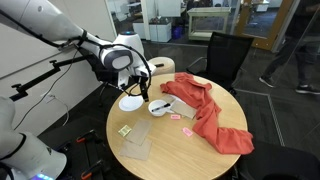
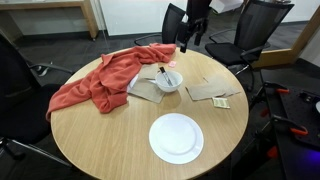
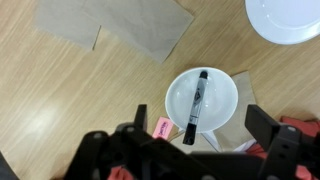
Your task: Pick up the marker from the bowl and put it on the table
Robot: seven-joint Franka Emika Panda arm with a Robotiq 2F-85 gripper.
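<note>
My open gripper moves down toward the white bowl [image 2: 170, 84] next, a finger either side of the marker's end, since the marker's near end [image 2: 161, 70] sticks out over the bowl's rim.
The white bowl [image 3: 222, 95] stands on the round light-wood table [image 3: 60, 100]. The dark marker [image 3: 195, 106] lies across the bowl, with one end sticking out over the rim. In both exterior views the bowl [image 1: 160, 106] [image 2: 170, 84] sits near the table's middle, with the marker [image 2: 163, 73] leaning in it. My gripper [image 3: 203, 125] is open and empty. It hangs well above the bowl, with a finger on either side of it in the wrist view. It also shows in both exterior views [image 1: 136, 82] [image 2: 188, 38].
A flat white plate [image 2: 176, 137] [image 3: 285, 18] lies apart from the bowl. A red cloth [image 2: 100, 80] [image 1: 208, 112] is draped over one side of the table. Brown paper napkins [image 3: 115, 25] and a small pink item [image 3: 160, 127] lie near the bowl. Black chairs [image 2: 260, 25] stand around the table.
</note>
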